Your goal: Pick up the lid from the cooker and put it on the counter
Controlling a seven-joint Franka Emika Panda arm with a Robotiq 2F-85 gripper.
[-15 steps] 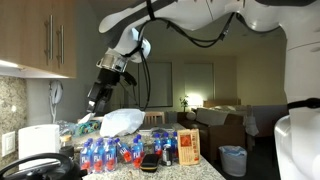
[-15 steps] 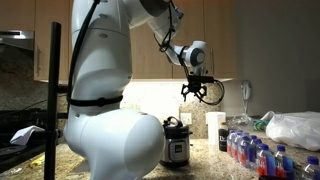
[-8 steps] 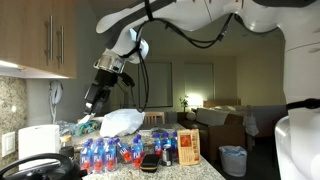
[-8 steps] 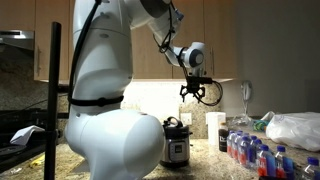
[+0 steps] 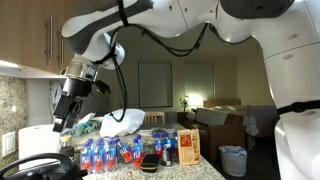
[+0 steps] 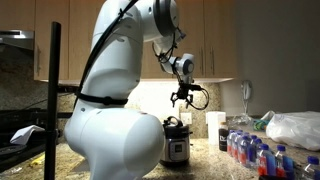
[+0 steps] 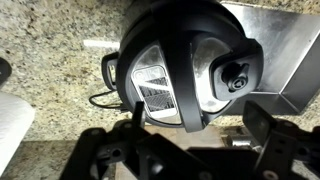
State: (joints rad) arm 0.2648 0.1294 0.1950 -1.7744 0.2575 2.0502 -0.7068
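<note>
My gripper goes down and in over the lid next, turning slightly, so that its fingers first come to either side of the raised handle's end [image 6: 177, 121] [image 7: 187, 108].
The glossy black lid [image 7: 185, 45] sits on the cooker, with its raised handle [image 7: 160, 75] running across the top. The wrist view looks straight down on it. In an exterior view the cooker [image 6: 177, 150] stands on the speckled counter [image 6: 205, 160] with the lid [image 6: 175, 124] on top. My gripper [image 6: 183, 98] hangs open and empty a short way above the lid, not touching it. Its two fingers frame the lid's near side in the wrist view [image 7: 198, 125]. It also shows in an exterior view [image 5: 63, 115], above the lid's dark rim [image 5: 40, 168].
Water bottles [image 5: 110, 152] [image 6: 255, 152], a plastic bag [image 5: 125, 122] [image 6: 295, 128] and a box [image 5: 187, 145] crowd the counter. A white paper towel roll [image 5: 38, 140] stands by the cooker. A metal surface [image 7: 285, 45] lies beside it. A black pole [image 6: 52, 100] stands in front.
My arm has swung sideways and slightly down, away from the bottles and bag, so the open gripper now hangs over the cooker's lid.
</note>
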